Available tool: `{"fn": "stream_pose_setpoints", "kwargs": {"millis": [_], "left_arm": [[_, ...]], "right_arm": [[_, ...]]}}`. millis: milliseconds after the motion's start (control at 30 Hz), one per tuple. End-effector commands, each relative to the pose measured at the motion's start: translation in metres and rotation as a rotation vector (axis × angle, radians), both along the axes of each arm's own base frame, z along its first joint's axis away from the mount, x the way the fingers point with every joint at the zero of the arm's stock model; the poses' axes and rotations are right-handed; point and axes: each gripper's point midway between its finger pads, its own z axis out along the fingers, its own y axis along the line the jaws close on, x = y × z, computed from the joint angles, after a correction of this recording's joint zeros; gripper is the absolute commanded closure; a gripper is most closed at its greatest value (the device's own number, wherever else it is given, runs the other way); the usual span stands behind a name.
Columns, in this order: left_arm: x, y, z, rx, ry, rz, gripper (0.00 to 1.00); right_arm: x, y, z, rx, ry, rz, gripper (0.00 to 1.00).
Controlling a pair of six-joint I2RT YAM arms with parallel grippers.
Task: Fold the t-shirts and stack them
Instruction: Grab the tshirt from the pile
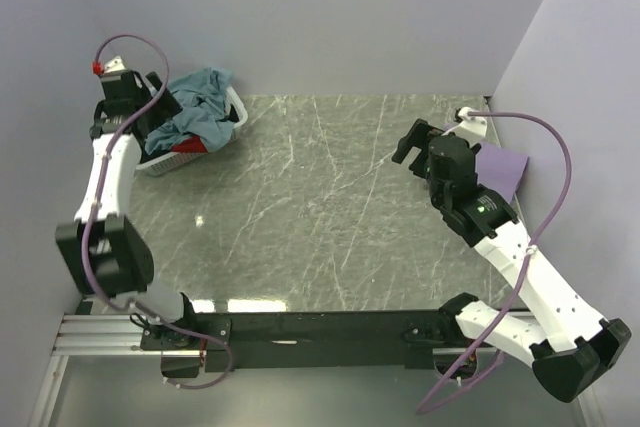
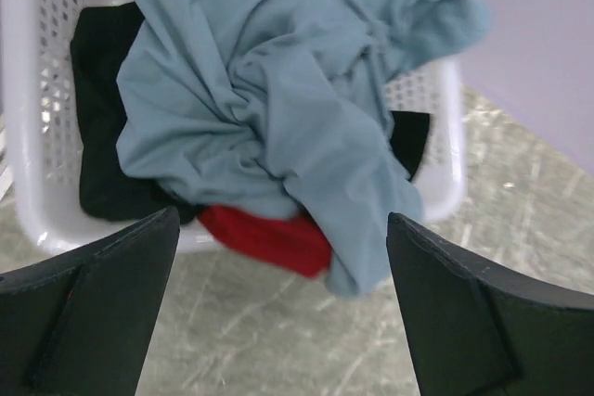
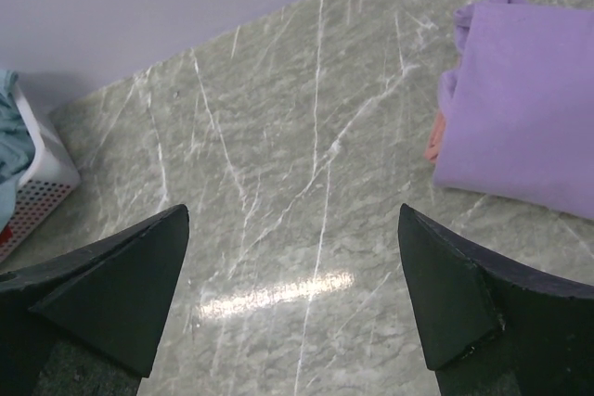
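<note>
The left gripper drops down onto the raised middle fold of the teal-blue t-shirt [image 2: 269, 99] next and closes there, since the shirt lies above the black and red ones.
A crumpled teal-blue t-shirt [image 2: 269, 99] lies on top of the white basket [image 2: 436, 173], over a black shirt [image 2: 102, 164] and a red shirt [image 2: 269, 238]. In the top view the teal shirt [image 1: 200, 107] fills the basket [image 1: 235, 112] at the far left. My left gripper [image 2: 283, 312] is open and empty, just in front of the basket; it also shows in the top view [image 1: 150, 112]. A folded lavender t-shirt [image 3: 529, 127] lies at the far right, with a bit of orange cloth [image 3: 433, 144] under its edge; it also shows in the top view [image 1: 500, 169]. My right gripper [image 3: 292, 303] is open and empty above the table.
The grey marble table [image 1: 320, 207] spreads between the basket and the lavender shirt. Lilac walls close in the back [image 1: 320, 17] and both sides. The right arm [image 1: 520, 267] crosses the near right part of the table.
</note>
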Motion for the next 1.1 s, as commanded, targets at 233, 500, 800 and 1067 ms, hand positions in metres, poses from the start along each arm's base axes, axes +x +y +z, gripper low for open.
{"fn": "stream_pose_setpoints", "kwargs": {"millis": [233,500,800,1067], "left_arm": [[0.068,-0.006,-0.047,-0.103,0.126,-0.105,0.01],[0.091,-0.007,-0.098,-0.163,0.214,-0.115,0.06],[0.095,-0.003,-0.053,-0.158,0.133,-0.077,0.95],[0.083,0.006,0.053,-0.085,-0.064,-0.028,0.97]], "right_arm": [[-0.018,-0.026,0.016,0.077,-0.126,-0.1,0.0],[-0.012,-0.023,0.009,0.051,-0.092,-0.094,0.0],[-0.007,-0.013,0.002,0.043,-0.056,-0.058,0.0],[-0.002,-0.002,-0.003,0.044,-0.029,-0.015,0.01]]}}
